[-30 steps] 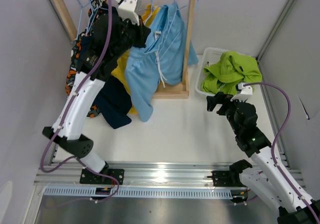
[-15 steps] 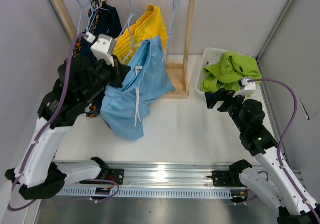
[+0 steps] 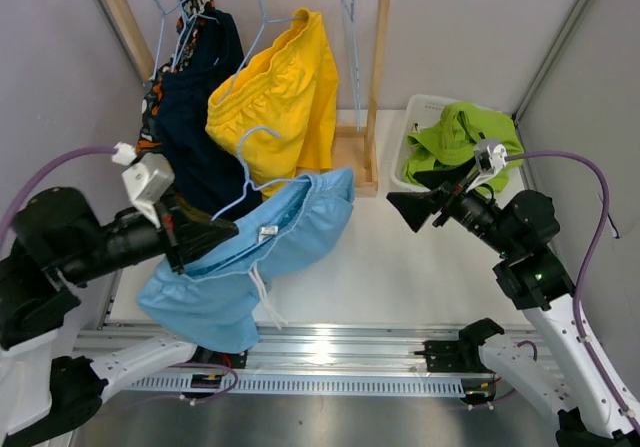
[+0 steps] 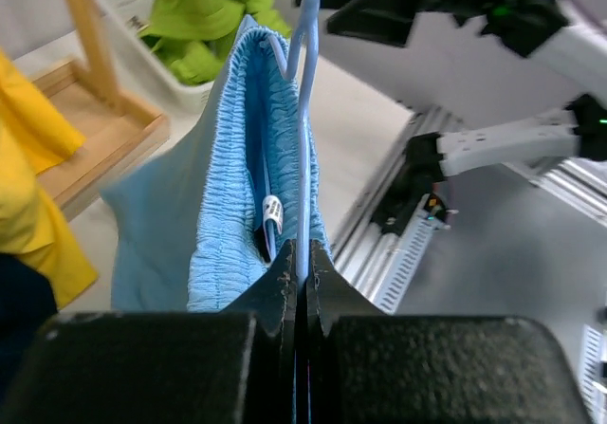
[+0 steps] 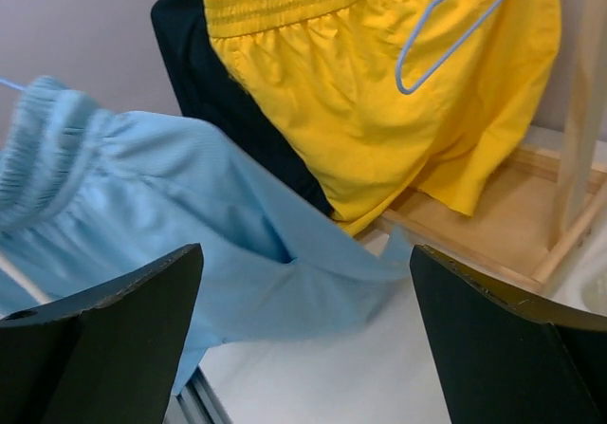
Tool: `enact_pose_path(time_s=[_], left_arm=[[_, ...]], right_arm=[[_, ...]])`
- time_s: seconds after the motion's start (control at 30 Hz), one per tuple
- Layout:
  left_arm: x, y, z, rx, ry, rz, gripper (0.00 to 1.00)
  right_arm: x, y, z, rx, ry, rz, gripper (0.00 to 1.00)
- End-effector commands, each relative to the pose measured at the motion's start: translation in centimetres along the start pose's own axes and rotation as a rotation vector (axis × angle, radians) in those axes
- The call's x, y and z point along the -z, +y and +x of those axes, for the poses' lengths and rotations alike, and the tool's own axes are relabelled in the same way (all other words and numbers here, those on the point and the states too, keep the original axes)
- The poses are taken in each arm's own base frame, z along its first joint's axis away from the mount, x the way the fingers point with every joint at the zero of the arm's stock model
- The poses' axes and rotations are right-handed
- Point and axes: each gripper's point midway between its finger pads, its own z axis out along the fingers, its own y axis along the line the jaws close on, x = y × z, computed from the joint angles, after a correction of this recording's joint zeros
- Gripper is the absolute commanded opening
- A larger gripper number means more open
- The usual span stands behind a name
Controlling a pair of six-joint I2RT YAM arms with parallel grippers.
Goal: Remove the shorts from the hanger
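Next, my right gripper will move across onto the light blue shorts' side [image 3: 341, 195] [image 5: 308, 241] below the waistband, as that side hangs to its left in the top view.
My left gripper [image 3: 215, 232] is shut on the wire of a light blue hanger [image 3: 243, 167], low at the near left and off the rail. The light blue shorts [image 3: 270, 257] hang from that hanger, waistband [image 4: 228, 187] right ahead of the pinched jaws [image 4: 302, 263]. My right gripper [image 3: 405, 207] stands open with nothing between its fingers, pointing left at the blue shorts [image 5: 190, 215] from a short distance. Yellow shorts [image 3: 275, 97], navy shorts [image 3: 195, 117] and camouflage shorts [image 3: 152, 97] stay on the rack. Lime green shorts [image 3: 460, 142] lie in the basket.
The wooden rack [image 3: 378, 67] stands at the back, with an empty blue hanger [image 3: 350, 17] on its rail. A white basket [image 3: 402, 172] sits right of the rack. Grey walls close in on both sides, and a metal rail runs along the near edge.
My left arm has swung down and toward the near left, pulling the hanger with the light blue shorts off the rail. The right gripper has lifted and turned toward the shorts, still open.
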Motion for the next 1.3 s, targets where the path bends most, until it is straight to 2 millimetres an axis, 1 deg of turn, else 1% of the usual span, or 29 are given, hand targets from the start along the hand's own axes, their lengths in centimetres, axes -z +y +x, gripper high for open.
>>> enact_pose_path(time_s=[0.0,0.03,0.1,0.17,0.23,0.27,0.4,0.43,0.5,0.53,0.57,0.6,0.67,0.7,0.73,0.77,0.8,0.87,0.9,0.97,1.07,1.1,1.13,1.17,1.2,1.23,1.27], left_arm=[[2.3,-4.5,-4.3,-0.015,-0.154,0.194,0.0],[2.6,-4.8,-4.9,-0.021,-0.169,0.208,0.0],[2.3,-5.4,-5.5,-0.017,-0.173,0.24,0.0],[1.9,-5.3,-5.6,-0.021,-0.168,0.246,0.0],[1.1,-4.5,-5.4,-0.016,-0.157,0.209,0.0],[0.9,-4.4,-5.3,-0.019,-0.152,0.204,0.0],[0.5,-3.9,-5.5,-0.023,-0.162,0.182,0.0],[0.5,-3.5,-5.6,-0.025,-0.166,0.16,0.0],[0.4,-3.2,-5.7,-0.03,-0.166,0.143,0.0],[0.3,-2.6,-5.5,-0.03,-0.16,0.112,0.0],[0.3,-2.3,-5.5,-0.029,-0.156,0.097,0.0],[0.2,-2.0,-5.4,-0.029,-0.154,0.079,0.0],[0.3,-0.9,-5.4,-0.027,-0.159,0.017,0.0],[0.5,-0.6,-5.7,-0.033,-0.167,-0.004,0.0],[0.5,0.3,-5.6,-0.029,-0.166,-0.057,0.0],[0.9,0.6,-5.9,-0.031,-0.177,-0.08,0.0],[1.0,0.9,-6.0,-0.037,-0.179,-0.098,0.0],[1.1,1.5,-6.4,-0.038,-0.187,-0.132,0.0],[1.1,1.4,-6.5,-0.042,-0.189,-0.129,0.0],[0.7,1.3,-6.6,-0.042,-0.183,-0.121,0.0],[0.1,1.2,-6.6,-0.039,-0.175,-0.105,0.0],[0.0,1.0,-6.6,-0.04,-0.174,-0.093,0.0],[-0.1,0.9,-6.6,-0.039,-0.175,-0.088,0.0],[-0.2,0.9,-6.6,-0.039,-0.176,-0.083,0.0],[-0.3,0.7,-6.6,-0.039,-0.177,-0.072,0.0],[-0.3,0.5,-6.7,-0.039,-0.179,-0.062,0.0],[-0.3,0.4,-6.8,-0.038,-0.18,-0.057,0.0]], right_arm=[[-0.3,2.1,-1.8,0.006,-0.023,-0.088,1.0],[-0.4,2.2,-1.9,0.004,-0.027,-0.091,1.0],[-0.8,2.5,-1.9,-0.006,-0.031,-0.105,1.0],[-1.1,2.8,-2.1,-0.015,-0.039,-0.115,0.99],[-1.6,3.3,-1.7,-0.035,-0.028,-0.132,1.0],[-1.8,3.7,-1.9,-0.036,-0.037,-0.142,0.99],[-2.9,5.4,-1.0,-0.035,-0.018,-0.179,0.99],[-3.1,6.2,-0.7,-0.033,-0.013,-0.192,0.99],[-3.0,6.9,-0.9,-0.007,-0.016,-0.195,1.0],[-2.8,7.1,-0.6,-0.004,-0.004,-0.181,1.0],[-2.6,7.1,-0.9,0.006,-0.01,-0.168,0.99],[-2.4,6.4,-1.1,0.013,-0.021,-0.128,0.99],[-1.4,5.5,-1.5,0.028,-0.036,-0.069,1.0],[-1.1,3.7,-1.4,0.03,-0.038,0.031,0.99],[-0.3,2.6,-2.0,0.028,-0.061,0.098,0.99],[0.1,1.5,-2.0,0.027,-0.06,0.161,0.99],[0.9,-0.3,-2.2,0.03,-0.068,0.266,0.99],[2.0,-1.2,-2.6,0.033,-0.092,0.324,1.0],[2.3,-1.5,-2.3,0.044,-0.089,0.331,0.99],[2.8,-1.3,-2.6,0.045,-0.105,0.326,0.99],[2.2,-0.4,-2.2,0.042,-0.105,0.264,1.0],[1.9,0.0,-2.4,0.038,-0.116,0.238,0.99],[1.3,0.9,-1.6,0.035,-0.095,0.183,1.0],[0.6,1.2,-1.1,0.03,-0.083,0.158,1.0],[0.1,1.7,-1.4,0.025,-0.098,0.124,1.0],[-0.5,2.0,-0.7,0.021,-0.085,0.102,0.99],[-1.0,2.6,-0.6,0.021,-0.08,0.065,1.0]])
